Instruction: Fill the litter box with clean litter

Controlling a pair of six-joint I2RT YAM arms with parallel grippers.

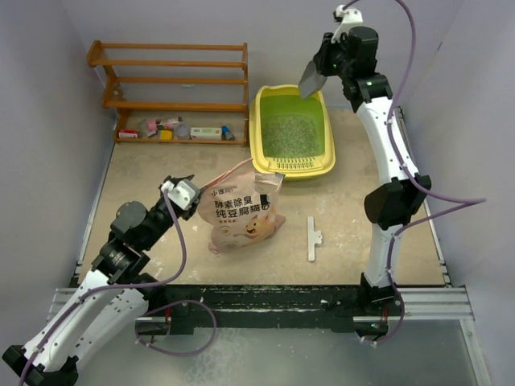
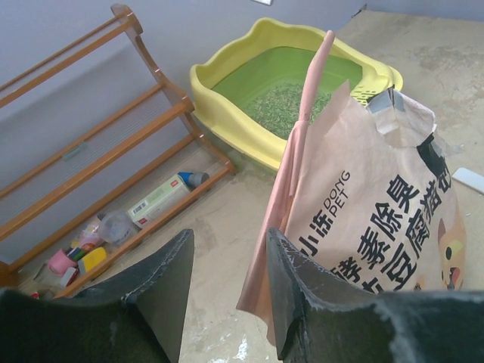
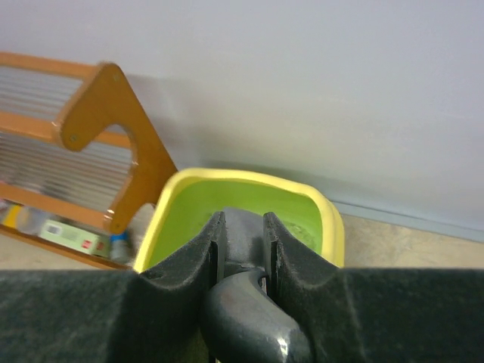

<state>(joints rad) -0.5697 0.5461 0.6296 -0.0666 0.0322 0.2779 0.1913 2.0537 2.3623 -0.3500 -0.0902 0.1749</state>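
Note:
I should draw the scoop (image 1: 311, 80) back and down with my right gripper, then release it on the bare tabletop by the white strip.
The yellow litter box (image 1: 265, 161) with its green basin stands at the back centre, with pale litter (image 1: 291, 133) on its floor; it also shows in the left wrist view (image 2: 227, 113) and the right wrist view (image 3: 162, 219). My right gripper (image 1: 322, 68) is shut on the grey scoop (image 1: 311, 80) and holds it above the box's far right corner; in the right wrist view the scoop's handle (image 3: 246, 318) sits between the fingers. My left gripper (image 1: 183, 195) is open and empty, just left of the pink-tan litter bag (image 1: 241, 213).
A wooden shelf rack (image 1: 173, 80) with small items on its bottom shelf stands at the back left. A white strip (image 1: 312, 238) lies on the table right of the bag. Grey walls close in the sides and back.

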